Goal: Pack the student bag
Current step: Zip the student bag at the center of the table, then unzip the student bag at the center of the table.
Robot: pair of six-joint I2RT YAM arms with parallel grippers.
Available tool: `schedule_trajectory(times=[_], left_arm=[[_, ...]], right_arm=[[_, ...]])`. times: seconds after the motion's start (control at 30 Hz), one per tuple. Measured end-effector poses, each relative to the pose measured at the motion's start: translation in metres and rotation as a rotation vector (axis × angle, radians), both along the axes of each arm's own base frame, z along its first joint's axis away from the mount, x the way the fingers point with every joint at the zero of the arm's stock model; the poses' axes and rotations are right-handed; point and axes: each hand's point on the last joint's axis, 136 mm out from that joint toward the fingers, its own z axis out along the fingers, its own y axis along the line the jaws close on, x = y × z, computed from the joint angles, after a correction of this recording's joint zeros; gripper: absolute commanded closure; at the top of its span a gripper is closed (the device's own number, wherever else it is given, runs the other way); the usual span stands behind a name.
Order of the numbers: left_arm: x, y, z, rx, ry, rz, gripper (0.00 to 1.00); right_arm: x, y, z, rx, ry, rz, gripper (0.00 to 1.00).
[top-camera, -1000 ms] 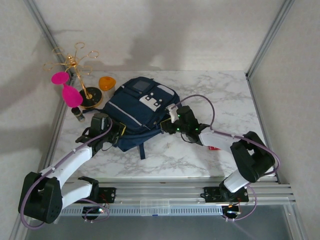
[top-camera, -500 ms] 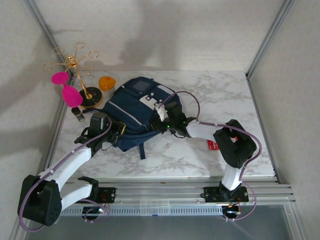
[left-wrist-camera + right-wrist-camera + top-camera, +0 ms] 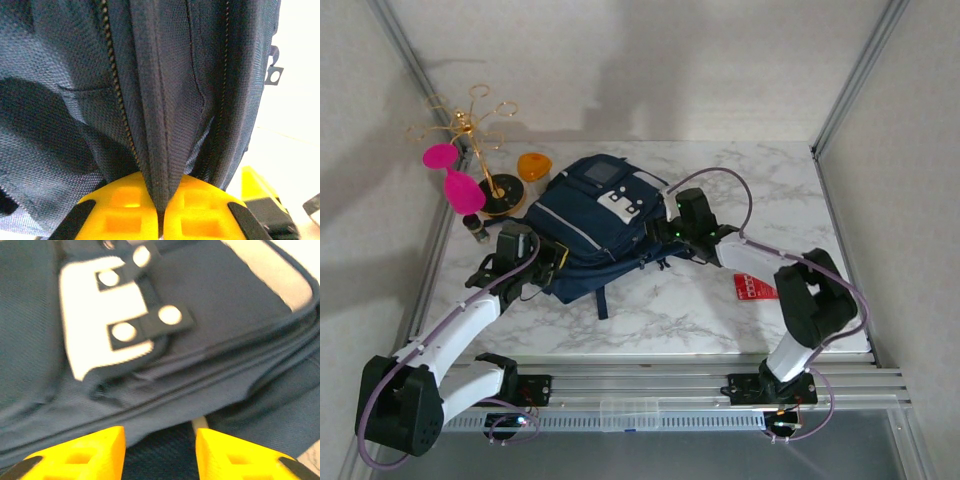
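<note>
The fold of the bag crowds the wire stand and dark bottle, so my left gripper will next pull it away toward the table's middle and release it.
The navy-blue student bag lies flat mid-table, its white buckle patch facing up. My left gripper is at the bag's near-left edge. In the left wrist view its yellow fingers are shut on a fold of the bag's fabric beside a zipper line. My right gripper is at the bag's right side. It stands open in the right wrist view, just above the bag's side seams, with the white patch ahead of it and nothing between the fingers.
A gold wire stand with pink glasses stands at the back left. Beside it are an orange item and a small dark bottle. A red packet lies on the marble right of the bag.
My right gripper reached left over the bag's near edge, then drew back to the bag's right side. The red packet is now uncovered. The left gripper kept its hold.
</note>
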Motion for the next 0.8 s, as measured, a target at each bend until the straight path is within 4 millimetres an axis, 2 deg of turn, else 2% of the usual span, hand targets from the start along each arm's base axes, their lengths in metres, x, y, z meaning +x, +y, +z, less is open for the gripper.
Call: schedule_trajectory(times=[0.1,0.23,0.37,0.47,0.67,0.8], left_arm=[[0.0,0.0,0.0,0.005,-0.002,-0.005,1.0],[0.0,0.0,0.0,0.015,-0.007,-0.015,1.0],[0.001,-0.001,0.001,0.023,-0.009,-0.025,1.0],[0.001,-0.001,0.001,0.029,-0.006,-0.03,1.0],[0.0,-0.001,-0.001,0.036,-0.004,-0.041,1.0],[0.0,-0.002,-0.001,0.039,-0.005,-0.047,1.0]], right_arm=[[-0.004,0.012,0.019,0.109,0.056,-0.002,0.5],[0.007,0.036,0.023,0.19,0.173,-0.031,0.49],[0.003,0.062,0.013,0.209,0.287,-0.042,0.48],[-0.002,0.075,0.001,0.199,0.365,-0.05,0.53],[-0.001,0.082,-0.01,0.169,0.434,-0.074,0.52],[0.009,0.088,-0.009,0.159,0.434,-0.088,0.61]])
